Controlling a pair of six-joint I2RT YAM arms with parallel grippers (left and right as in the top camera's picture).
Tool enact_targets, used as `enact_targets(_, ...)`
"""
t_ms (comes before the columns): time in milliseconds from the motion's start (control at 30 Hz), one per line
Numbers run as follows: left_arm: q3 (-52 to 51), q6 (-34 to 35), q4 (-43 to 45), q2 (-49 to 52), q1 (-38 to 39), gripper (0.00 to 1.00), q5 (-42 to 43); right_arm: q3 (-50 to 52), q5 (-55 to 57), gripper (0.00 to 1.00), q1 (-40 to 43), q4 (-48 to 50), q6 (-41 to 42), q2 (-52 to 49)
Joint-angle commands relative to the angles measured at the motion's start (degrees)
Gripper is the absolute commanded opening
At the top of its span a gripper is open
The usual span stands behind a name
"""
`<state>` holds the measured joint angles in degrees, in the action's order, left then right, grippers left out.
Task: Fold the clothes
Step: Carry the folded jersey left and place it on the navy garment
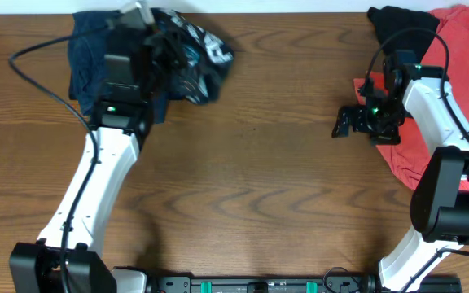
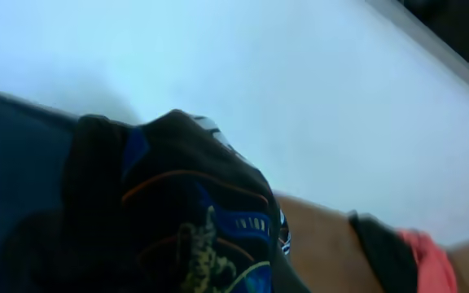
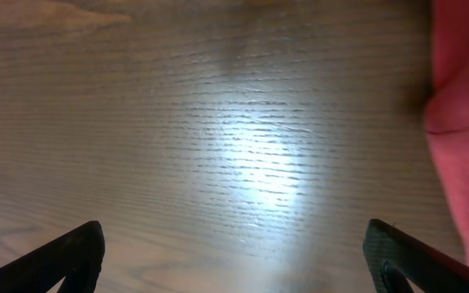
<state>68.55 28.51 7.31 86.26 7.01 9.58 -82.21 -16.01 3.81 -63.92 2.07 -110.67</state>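
The robot's left gripper goes down toward the left in the overhead view next and will let go of the black shirt (image 1: pixel 198 57) onto the navy garment (image 1: pixel 88 61), because the shirt reaches past it.
The black shiny sports shirt (image 1: pixel 198 57) hangs bunched from my left gripper over the back left of the table. My left gripper (image 1: pixel 155 39) is over it and looks shut on a raised fold. In the left wrist view the shirt (image 2: pixel 202 220) fills the lower frame, showing reddish lines and blue and yellow print, and hides the fingers. The red white-lettered T-shirt (image 1: pixel 454 57) lies at the far right, and its edge shows in the right wrist view (image 3: pixel 462 122). My right gripper (image 1: pixel 342 122) is open and empty over bare wood (image 3: pixel 234 236), left of the red T-shirt.
A navy garment (image 1: pixel 84 49) lies under and left of the black shirt. Another black garment (image 1: pixel 397 20) sits at the back right, beside the red T-shirt. The wooden table (image 1: pixel 251 179) ends at a white wall at the back.
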Motion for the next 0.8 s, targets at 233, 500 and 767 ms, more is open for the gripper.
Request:
enact_targets(233, 1.0, 0.2, 14.7, 8.4, -7.1, 0.06, -6.7, 1.4, -2.5, 0.99, -4.1, 0.7, -0.8, 0.1)
enact_targets(500, 3.0, 0.2, 22.2, 24.8, -11.8, 0.06, -7.3, 1.4, -2.4, 0.99, -7.5, 0.7, -0.6, 0.1)
enact_targets(767, 3.0, 0.2, 8.3, 28.6, -15.2, 0.11, -3.0, 1.4, -2.4, 0.99, -8.4, 2.3, 0.6, 0.1)
